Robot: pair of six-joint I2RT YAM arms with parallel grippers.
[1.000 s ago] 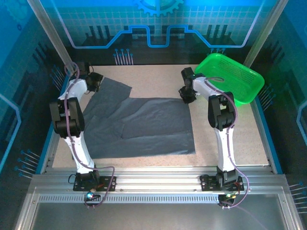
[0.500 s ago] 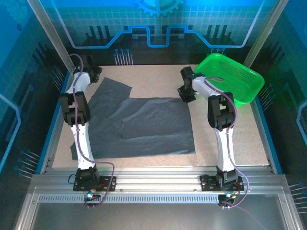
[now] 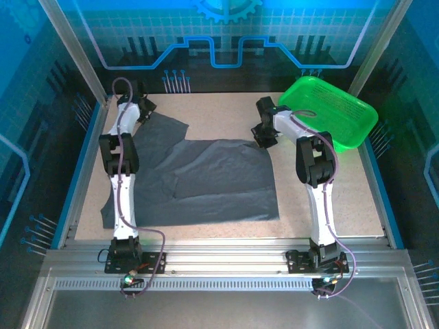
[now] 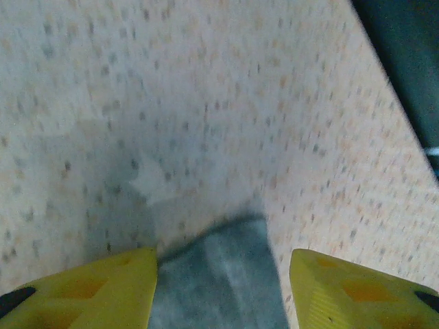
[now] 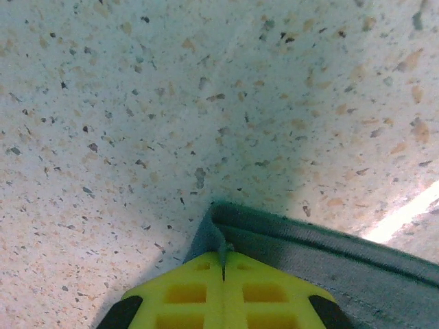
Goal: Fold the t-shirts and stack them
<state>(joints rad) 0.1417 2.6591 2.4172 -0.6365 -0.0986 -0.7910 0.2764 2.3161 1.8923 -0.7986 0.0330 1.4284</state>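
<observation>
My left gripper has only the shirt's tip between its fingers, so next it will pull them back over cloth behind the shirt's narrow tip [image 3: 156, 121] [image 4: 217, 301] and close.
A dark slate-grey t-shirt [image 3: 206, 181] lies spread flat across the table. My left gripper [image 3: 145, 110] is at its far left corner. In the left wrist view, that gripper [image 4: 221, 274] is open, with its yellow fingers [image 4: 96, 291] on either side of a narrow tip of the cloth [image 4: 219, 288] and clear of it. My right gripper [image 3: 264, 134] is at the shirt's far right corner. The right wrist view shows that gripper [image 5: 223, 264] shut, pinching a raised fold of the hemmed cloth corner [image 5: 322, 257] just above the table.
A bright green mesh basket [image 3: 343, 103] stands tilted at the back right, close behind the right arm. Speckled tabletop [image 3: 329, 185] lies bare to the right of the shirt. Blue rails [image 3: 381, 185] edge the table on both sides.
The left arm has swung right and farther back, bringing its gripper over the shirt's far left tip. The right gripper has closed on the far right corner.
</observation>
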